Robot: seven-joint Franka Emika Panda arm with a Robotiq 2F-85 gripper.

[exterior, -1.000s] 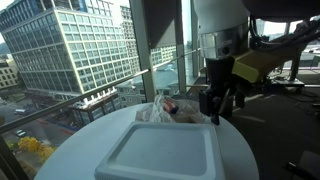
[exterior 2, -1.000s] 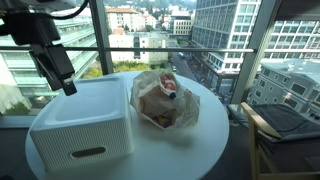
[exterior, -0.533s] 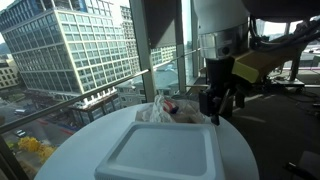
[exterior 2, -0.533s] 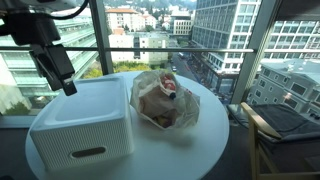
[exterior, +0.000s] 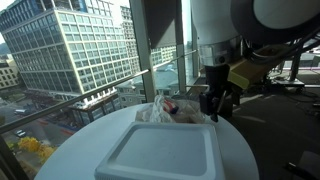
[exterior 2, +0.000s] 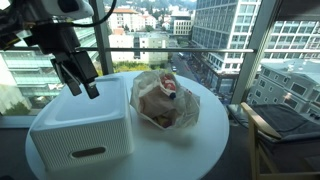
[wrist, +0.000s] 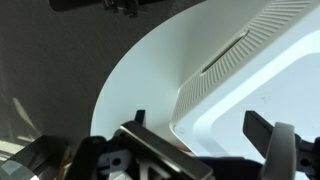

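I will swing my open gripper past the box and down onto the beige-pink cloth (exterior 2: 154, 98), which lies exposed in the bag, lower than my gripper and beyond the box.
A white ribbed storage box with a lid (exterior: 165, 155) (exterior 2: 80, 125) stands on a round white table (exterior: 236, 150) (exterior 2: 195, 150). Beside it lies a crumpled clear plastic bag (exterior: 166, 112) (exterior 2: 163, 100) with brown and red things inside. My gripper (exterior: 218, 103) (exterior 2: 82, 85) hangs open well above the box's corner, on the side near the bag, and it holds nothing. In the wrist view the gripper (wrist: 200, 128) spans a corner of the box (wrist: 262, 55), with the table top (wrist: 140, 70) to the left.
Tall windows surround the table, with city buildings beyond. A chair (exterior 2: 288, 125) stands to the right of the table. A yellow part (exterior: 250, 68) sits on the arm's wrist. The table's rim drops off close to the box.
The arm has moved a little sideways. In an exterior view the gripper has shifted slightly right. The jaws stay open. Box and bag are unmoved.
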